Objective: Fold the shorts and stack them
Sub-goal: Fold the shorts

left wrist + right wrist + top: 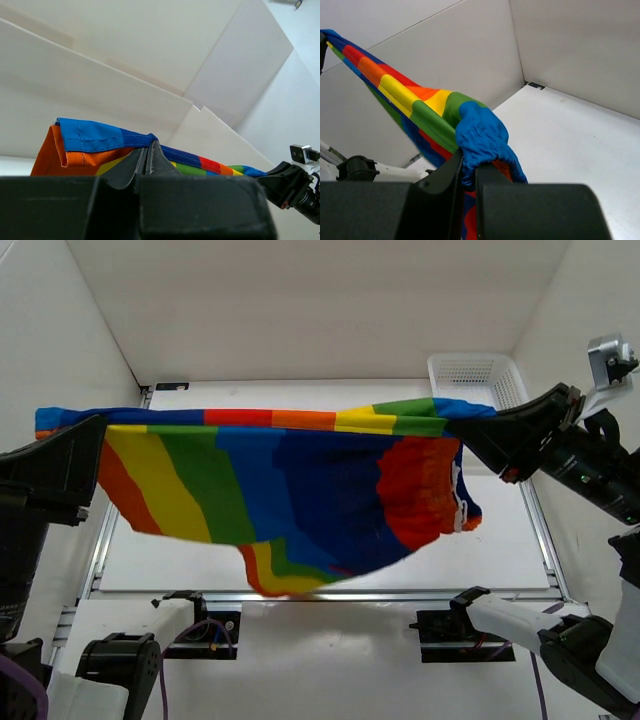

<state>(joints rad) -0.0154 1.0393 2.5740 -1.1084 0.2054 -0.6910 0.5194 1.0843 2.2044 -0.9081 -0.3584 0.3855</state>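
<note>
My right gripper holds the blue waistband, and the shorts [300, 490] are hanging in the air, so next I will lower the waistband and let it go on the white tabletop below.
The rainbow-striped shorts [300, 490] hang stretched in the air between both arms, above the white table [500, 540]. My left gripper [98, 425] is shut on the blue hem at the left end; in the left wrist view [149, 146] the fabric [90, 142] is pinched between the closed fingers. My right gripper [462, 428] is shut on the bunched blue elastic waistband at the right end, which shows in the right wrist view [480, 137], where the gripper [469, 167] clamps it. The lower part of the shorts sags toward the table's near edge.
A white plastic mesh basket [478, 380] stands at the back right of the table, just behind the right arm. White walls enclose the table at the left, back and right. The arm bases [200, 625] sit at the near edge.
</note>
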